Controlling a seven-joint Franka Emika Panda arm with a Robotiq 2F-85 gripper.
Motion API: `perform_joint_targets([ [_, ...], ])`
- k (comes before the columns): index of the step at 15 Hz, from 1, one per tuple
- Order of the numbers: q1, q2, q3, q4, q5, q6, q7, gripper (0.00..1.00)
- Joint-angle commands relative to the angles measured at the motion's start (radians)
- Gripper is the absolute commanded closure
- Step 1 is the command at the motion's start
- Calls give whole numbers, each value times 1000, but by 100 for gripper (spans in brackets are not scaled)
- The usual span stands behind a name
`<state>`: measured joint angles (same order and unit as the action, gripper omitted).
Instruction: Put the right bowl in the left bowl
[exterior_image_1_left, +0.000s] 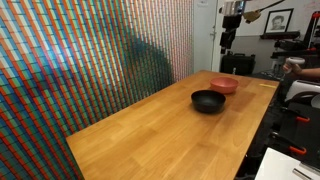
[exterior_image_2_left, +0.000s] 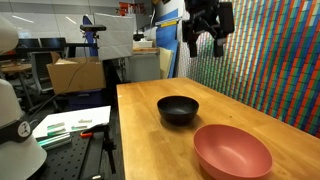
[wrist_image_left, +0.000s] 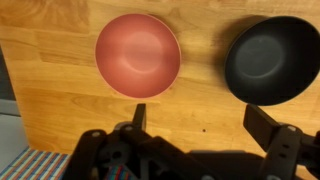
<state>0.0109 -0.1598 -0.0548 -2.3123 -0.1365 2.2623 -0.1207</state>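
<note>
My open gripper needs to go down next onto the red bowl's rim on the side by the black bowl, because that rim is well below its fingers.
The red bowl is shallow and round and sits on the wooden table; it also shows in both exterior views. The black bowl with a glossy dark inside sits close beside it. My gripper hangs high above the table between the two bowls, open and empty. It shows high up in both exterior views.
The wooden table runs along a wall of small coloured tiles. Past the table's edge are a cardboard box, lab equipment and a side bench with papers.
</note>
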Motion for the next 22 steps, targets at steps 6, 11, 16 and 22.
perform_joint_targets([
  [6, -10, 350, 6, 134, -133, 36, 192, 0],
  [11, -1, 450, -10, 164, -128, 57, 230, 0],
  [16, 15, 517, -20, 172, -150, 95, 268, 0],
  [22, 33, 558, -31, 179, -187, 120, 293, 41],
])
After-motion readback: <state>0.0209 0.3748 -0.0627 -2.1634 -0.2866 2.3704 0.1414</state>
